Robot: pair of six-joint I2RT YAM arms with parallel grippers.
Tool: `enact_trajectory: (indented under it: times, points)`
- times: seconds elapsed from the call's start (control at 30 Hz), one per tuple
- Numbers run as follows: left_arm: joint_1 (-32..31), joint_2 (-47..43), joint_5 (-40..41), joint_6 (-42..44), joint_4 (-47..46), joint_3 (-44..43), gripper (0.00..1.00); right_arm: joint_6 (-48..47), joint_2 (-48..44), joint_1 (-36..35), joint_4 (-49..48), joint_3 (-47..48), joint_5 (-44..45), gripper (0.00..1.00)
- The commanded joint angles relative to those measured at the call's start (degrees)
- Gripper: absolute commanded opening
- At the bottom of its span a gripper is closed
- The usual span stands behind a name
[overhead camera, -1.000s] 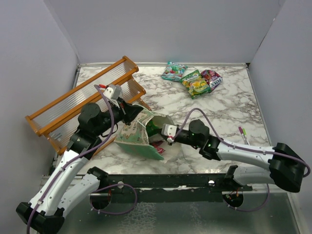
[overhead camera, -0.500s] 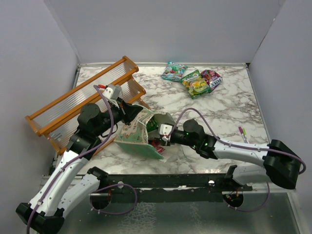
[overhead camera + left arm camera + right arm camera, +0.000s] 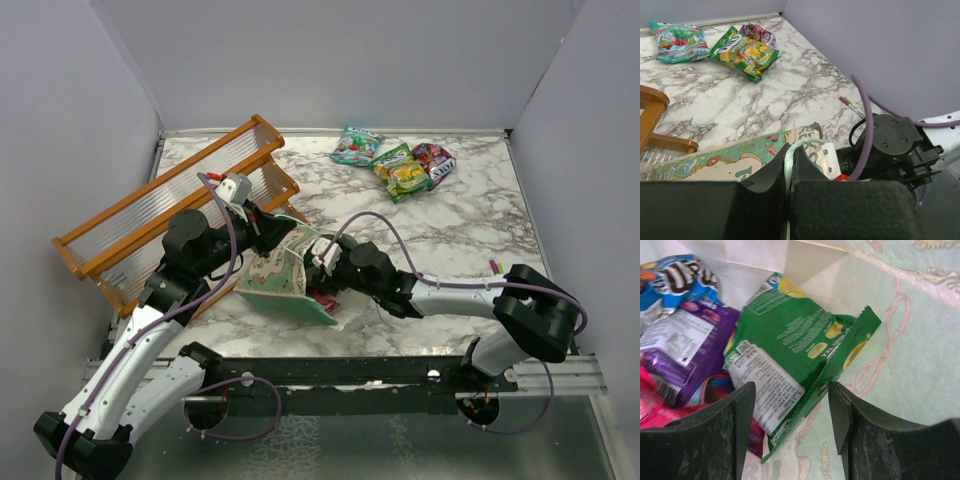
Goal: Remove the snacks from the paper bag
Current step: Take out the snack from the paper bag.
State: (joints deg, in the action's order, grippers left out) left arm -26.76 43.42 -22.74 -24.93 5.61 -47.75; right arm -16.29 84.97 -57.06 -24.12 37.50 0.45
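The green packet's near edge [image 3: 813, 394] is just ahead between the open fingers, so my right gripper needs to push deeper into the bag and close on that edge.
The mint-green paper bag [image 3: 272, 280] lies on its side with its mouth to the right. My left gripper [image 3: 284, 236] is shut on the bag's string handle [image 3: 801, 144] at the upper rim. My right gripper [image 3: 320, 262] reaches into the bag's mouth. In the right wrist view it is open [image 3: 792, 410], with the corner of a green packet [image 3: 790, 335] lying between the fingertips, not gripped. Purple [image 3: 685, 340], blue [image 3: 675, 275] and pink [image 3: 650, 405] packets lie deeper in the bag. Three snacks lie at the table's far side: teal [image 3: 357, 146], green-yellow [image 3: 401, 171] and purple-pink [image 3: 433, 158].
An orange wooden rack [image 3: 170, 215] stands at the left, right behind my left arm. A pink-capped pen [image 3: 497, 272] lies near the right wall. Something red and white [image 3: 322, 300] pokes out under the bag's mouth.
My right gripper has pushed left into the bag's mouth and opened its jaws. The left gripper keeps its hold on the handle and has not moved.
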Motion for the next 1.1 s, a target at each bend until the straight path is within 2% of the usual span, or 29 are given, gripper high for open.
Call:
enact_trajectory:
  times: [0.0,0.23,0.3,0.4,0.53,0.6,0.8,1.07]
  points:
    - [0.0,-0.6,-1.7,0.3,-2.2,-0.6,0.0,3.5,4.6,-0.3,-3.6,3.0,8.8,0.62]
    - [0.0,0.0,-3.1,-0.6,-3.4,-0.2,0.0,6.1,14.0,-0.3,-7.6,7.2,9.7,0.64]
    - [0.0,0.2,-3.4,-0.7,-3.6,-0.4,0.0,6.3,16.4,-0.3,-9.1,8.7,8.7,0.61]
    - [0.0,0.3,-3.7,-1.0,-3.8,-0.4,0.0,7.6,19.3,-0.3,-11.3,10.7,5.5,0.49]
    - [0.0,-0.1,-3.7,-1.1,-3.2,-0.2,0.0,8.7,21.9,-0.3,-12.6,13.3,2.6,0.28]
    - [0.0,-0.6,-3.4,-0.9,-2.5,-0.4,0.0,8.5,20.9,-0.3,-13.6,12.8,1.2,0.19]
    - [0.0,-2.5,0.4,-0.4,-0.4,0.6,0.0,6.2,14.4,-0.3,-13.8,9.2,-2.4,0.02]
    - [0.0,-1.4,4.7,0.1,0.8,0.8,0.0,4.3,2.3,-0.3,-12.9,1.5,-9.9,0.01]
